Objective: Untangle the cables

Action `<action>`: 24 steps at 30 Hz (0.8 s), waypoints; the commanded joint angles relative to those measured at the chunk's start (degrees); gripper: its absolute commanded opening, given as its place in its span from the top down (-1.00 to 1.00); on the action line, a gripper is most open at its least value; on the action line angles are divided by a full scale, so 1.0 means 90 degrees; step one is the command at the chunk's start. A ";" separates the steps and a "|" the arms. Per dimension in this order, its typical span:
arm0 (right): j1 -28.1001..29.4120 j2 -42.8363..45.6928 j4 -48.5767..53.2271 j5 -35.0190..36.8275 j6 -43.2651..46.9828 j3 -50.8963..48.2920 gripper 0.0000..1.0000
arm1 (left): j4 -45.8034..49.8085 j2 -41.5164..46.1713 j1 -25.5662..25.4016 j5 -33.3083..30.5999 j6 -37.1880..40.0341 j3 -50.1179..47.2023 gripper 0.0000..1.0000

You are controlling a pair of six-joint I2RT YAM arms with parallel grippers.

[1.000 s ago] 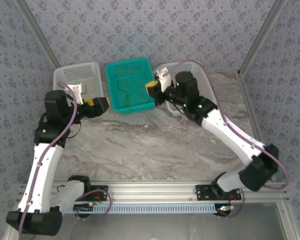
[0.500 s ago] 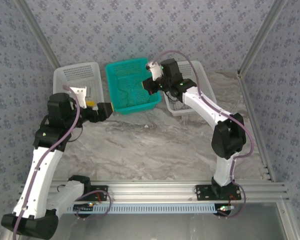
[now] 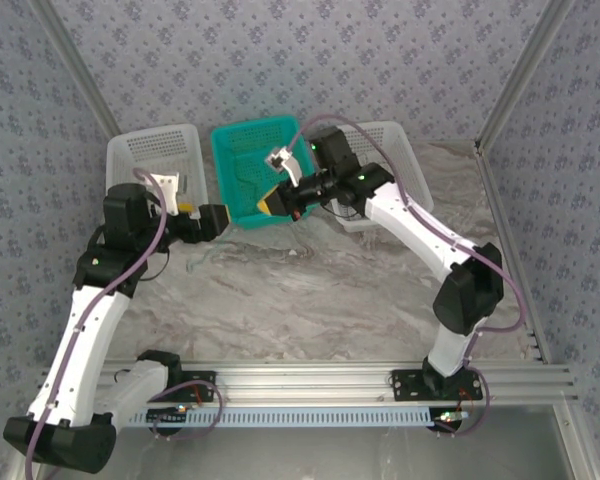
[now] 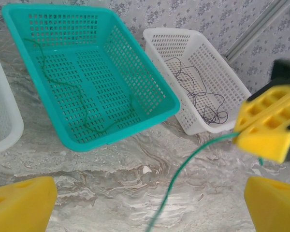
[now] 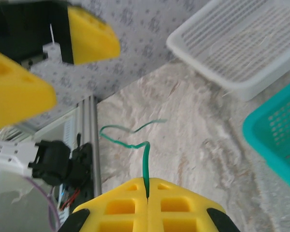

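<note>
My right gripper carries its cable outward over the bottom of the teal basket [image 3: 250,172] next, lowers it and releases, as that basket already holds a green cable.
My right gripper [image 3: 272,200] is shut on a thin green cable [image 5: 145,162], which sticks out of the closed yellow pads and curls over the table. In the left wrist view that green cable [image 4: 191,162] runs down from the right gripper's yellow fingers [image 4: 268,126] across the marble. Just left of it my left gripper [image 3: 220,218] stands open, its yellow fingers [image 4: 20,204] wide apart with the cable hanging clear of them. Another green cable [image 4: 55,81] lies in the teal basket [image 4: 135,126]. A dark cable [image 4: 199,93] lies in the right white basket [image 4: 191,126].
A second white basket [image 3: 130,150] stands at the back left, behind the left arm. The three baskets line the far edge of the marble table [image 3: 310,300]. An aluminium rail [image 3: 310,380] with the arm bases runs along the near edge.
The right arm has swung left and toward me, from the right white basket to the teal basket's front, carrying the green cable. The left gripper edged right.
</note>
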State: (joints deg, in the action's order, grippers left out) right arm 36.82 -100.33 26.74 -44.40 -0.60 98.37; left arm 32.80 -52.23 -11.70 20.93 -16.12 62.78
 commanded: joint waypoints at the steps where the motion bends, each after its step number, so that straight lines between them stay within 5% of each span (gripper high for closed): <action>1: -0.0147 0.0124 -0.0330 0.1052 -0.0327 0.0568 1.00 | -0.0171 0.0251 -0.0026 -0.0150 -0.0034 0.0073 -0.99; 15: -0.0486 -0.1508 -0.0726 0.4163 0.0308 0.1651 1.00 | -0.0060 0.0549 -0.0028 -0.0440 -0.0007 0.0006 -0.99; 22: -0.0441 -0.2580 -0.0831 0.4459 0.0556 0.1673 1.00 | -0.0131 0.0535 -0.0028 -0.0529 -0.0049 -0.0130 -0.99; 24: -0.0366 -0.2880 -0.0920 0.4202 0.0717 0.1710 0.71 | -0.0185 0.0529 -0.0030 -0.0543 -0.0075 -0.0178 -0.99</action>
State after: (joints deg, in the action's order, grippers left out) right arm 32.64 -123.83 20.03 -6.57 3.09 112.33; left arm 32.80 -48.05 -11.70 16.84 -16.14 61.73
